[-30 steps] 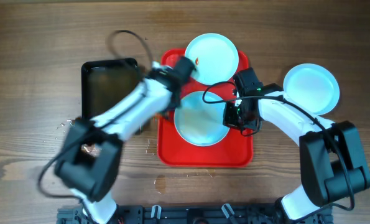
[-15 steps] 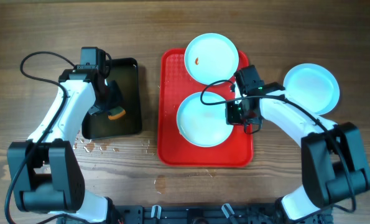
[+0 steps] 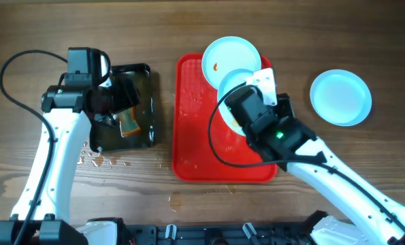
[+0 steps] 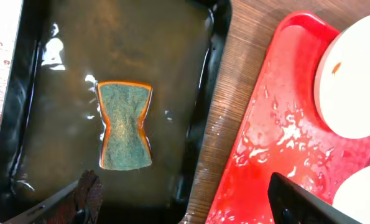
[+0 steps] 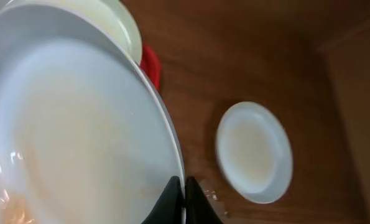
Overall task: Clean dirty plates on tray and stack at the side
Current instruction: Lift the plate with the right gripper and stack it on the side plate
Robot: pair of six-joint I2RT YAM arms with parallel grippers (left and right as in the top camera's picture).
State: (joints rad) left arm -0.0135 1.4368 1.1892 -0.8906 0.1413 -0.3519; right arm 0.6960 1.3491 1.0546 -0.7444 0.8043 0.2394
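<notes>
My right gripper next carries the second plate across, down onto the third plate (image 3: 340, 97) (image 5: 254, 152) to release, as that lies below, right in the overhead view.
The red tray (image 3: 192, 146) lies mid-table, wet. A pale blue plate (image 3: 231, 54) with an orange smear rests on its far end. In the right wrist view my right gripper (image 5: 185, 194) is shut on the rim of a second plate (image 5: 73, 124), which is lifted and tilted above the tray. A third plate (image 3: 340, 97) sits on the wood at the right. My left gripper (image 4: 188, 205) hangs open over the black tray (image 4: 60, 37). An orange-edged green sponge (image 4: 125, 124) lies loose in that tray's water, clear of both fingers.
Water drops (image 3: 96, 160) speckle the wood in front of the black tray. A narrow strip of bare wood (image 4: 225, 124) separates the black tray from the red tray (image 4: 278, 137). The right arm's body (image 3: 284, 136) crosses the red tray's near right corner.
My left gripper carried the sponge to the black tray, opened and let it go. My right gripper has lifted the middle plate off the red tray and tilted it.
</notes>
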